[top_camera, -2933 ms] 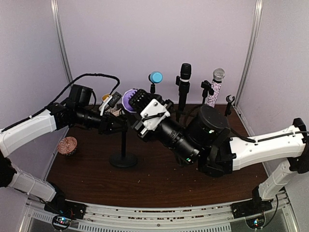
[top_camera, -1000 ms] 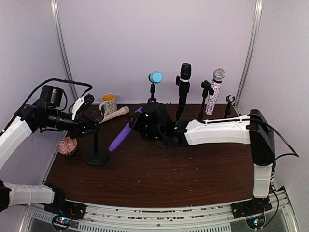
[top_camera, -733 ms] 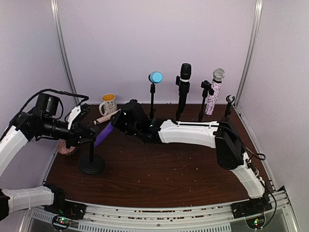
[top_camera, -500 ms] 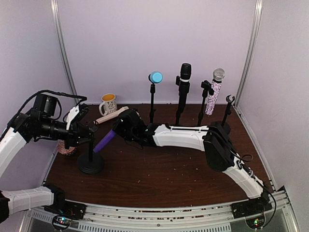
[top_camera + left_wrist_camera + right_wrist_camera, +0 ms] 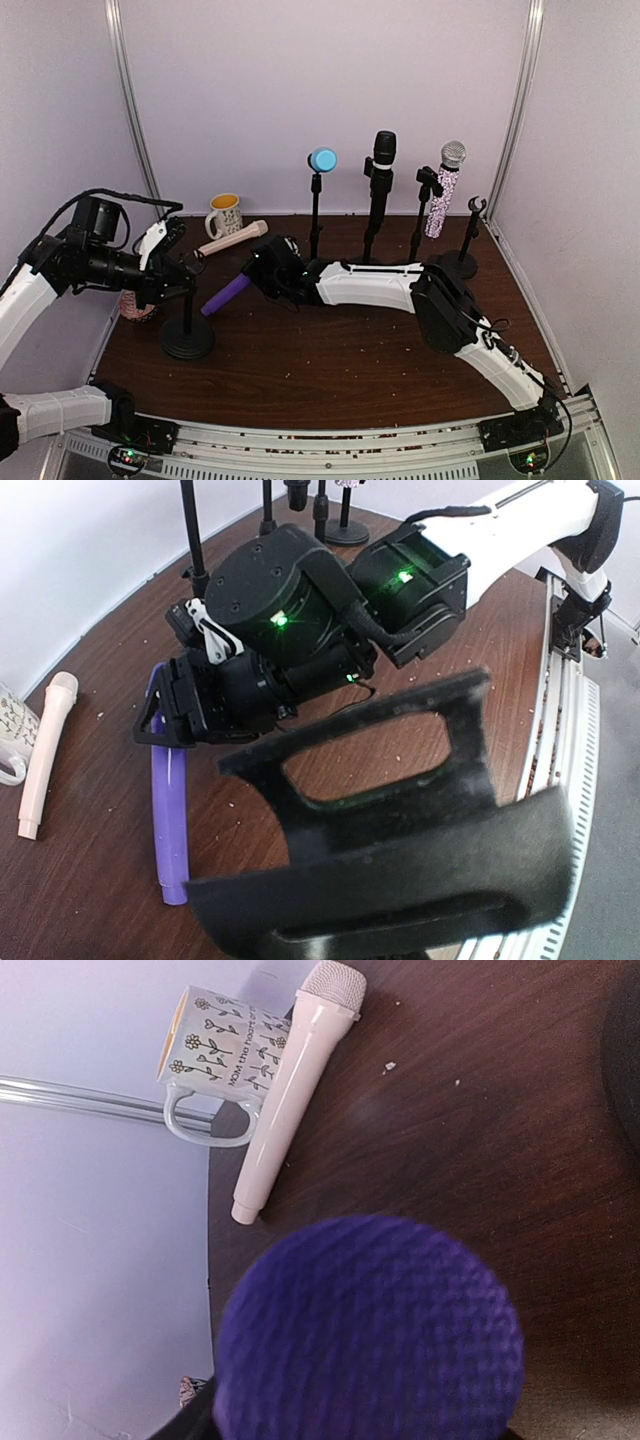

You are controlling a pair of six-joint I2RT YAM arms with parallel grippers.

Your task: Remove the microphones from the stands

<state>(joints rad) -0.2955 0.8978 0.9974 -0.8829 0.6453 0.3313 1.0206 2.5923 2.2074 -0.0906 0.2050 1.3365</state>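
Observation:
My left gripper will next carry the black stand outward, then toward the table's middle (image 5: 268, 340) (image 5: 335, 768) to open, because the purple microphone is off the stand.
The purple microphone (image 5: 228, 293) is off the stand and slants low over the table, tail toward the left. My right gripper (image 5: 262, 272) is opening on its head end. The left wrist view shows the gripper (image 5: 170, 708) on the microphone's handle (image 5: 170, 820), whose tail is at the table. Its purple mesh head (image 5: 370, 1330) fills the right wrist view. The black stand (image 5: 187, 338) has an empty top and stands at the left. My left gripper (image 5: 187, 267) is shut on its pole. A black blurred shape (image 5: 400, 820) fills the left wrist view's foreground.
A cream microphone (image 5: 233, 238) lies beside a flowered mug (image 5: 224, 213) at the back left. A brown-pink cupcake-like thing (image 5: 135, 305) sits by the left wall. Stands with a blue-headed (image 5: 322, 160), a black (image 5: 384, 150) and a sparkly microphone (image 5: 448, 175), plus an empty stand (image 5: 473, 215), line the back.
The microphone came out of the stand's clip. My right gripper carried it left and down toward the table. My left gripper moved the stand left and kept hold of it.

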